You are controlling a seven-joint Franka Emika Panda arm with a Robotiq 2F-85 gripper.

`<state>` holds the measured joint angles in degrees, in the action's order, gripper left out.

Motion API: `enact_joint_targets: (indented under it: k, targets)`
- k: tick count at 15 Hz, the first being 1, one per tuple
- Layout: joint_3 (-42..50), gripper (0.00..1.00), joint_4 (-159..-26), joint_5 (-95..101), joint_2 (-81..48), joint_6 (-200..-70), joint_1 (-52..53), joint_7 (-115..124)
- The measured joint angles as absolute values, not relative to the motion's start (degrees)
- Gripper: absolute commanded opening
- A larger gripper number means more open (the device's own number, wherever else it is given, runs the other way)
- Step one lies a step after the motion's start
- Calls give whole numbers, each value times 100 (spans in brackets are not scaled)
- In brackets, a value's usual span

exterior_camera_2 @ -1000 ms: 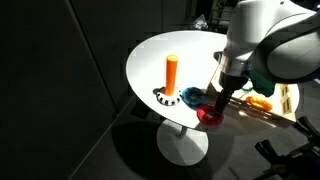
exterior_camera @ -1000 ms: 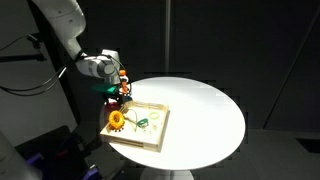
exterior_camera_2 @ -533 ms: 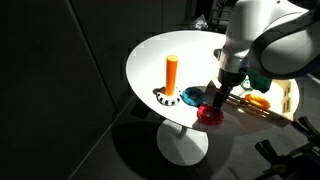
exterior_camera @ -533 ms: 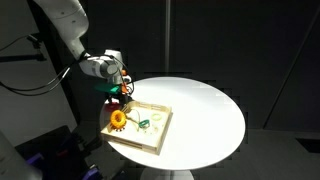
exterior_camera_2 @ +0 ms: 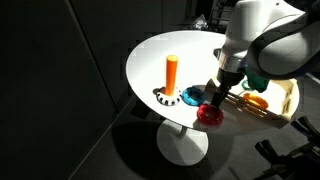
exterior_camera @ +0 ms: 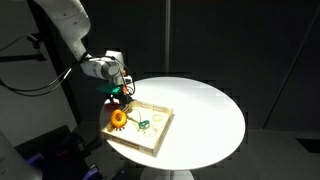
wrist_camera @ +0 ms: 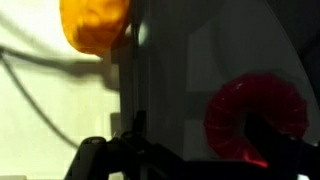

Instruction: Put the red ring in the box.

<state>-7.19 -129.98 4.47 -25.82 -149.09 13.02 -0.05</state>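
Note:
The gripper's fingers straddle the red ring's rim by the box [exterior_camera_2: 219, 113] [wrist_camera: 217, 122], so the gripper edges toward the right in the wrist view next and closes on that side of the red ring.
The red ring [exterior_camera_2: 209, 113] lies at the table's near edge, next to a teal ring [exterior_camera_2: 192, 97]. In the wrist view the red ring [wrist_camera: 232, 105] fills the lower right. My gripper [exterior_camera_2: 214, 100] is right down at it. It also shows in an exterior view [exterior_camera: 119, 93] and the wrist view [wrist_camera: 197, 150]. The jaws stand apart. One dark finger [wrist_camera: 268, 135] sits over the ring's hole and the other is to its left, so they straddle the rim. The box [exterior_camera: 156, 137] is a shallow light-wood tray beside the gripper, and its corner shows in an exterior view [exterior_camera_2: 290, 100].
A yellow gear-shaped piece [exterior_camera: 117, 119] lies in the box's near corner and also shows in the wrist view [wrist_camera: 95, 25]. An upright orange peg [exterior_camera_2: 171, 73] stands on a ringed base behind the rings. The round white table [exterior_camera: 210, 110] stretches beyond the box.
The gripper has barely shifted, and the red ring stays in place at its tip.

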Motion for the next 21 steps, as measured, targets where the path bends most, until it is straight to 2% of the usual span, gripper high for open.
enact_joint_targets:
  k: [21]
  targets:
    - [-785,100,-12966,447,-2696,-14922,1418,-5]
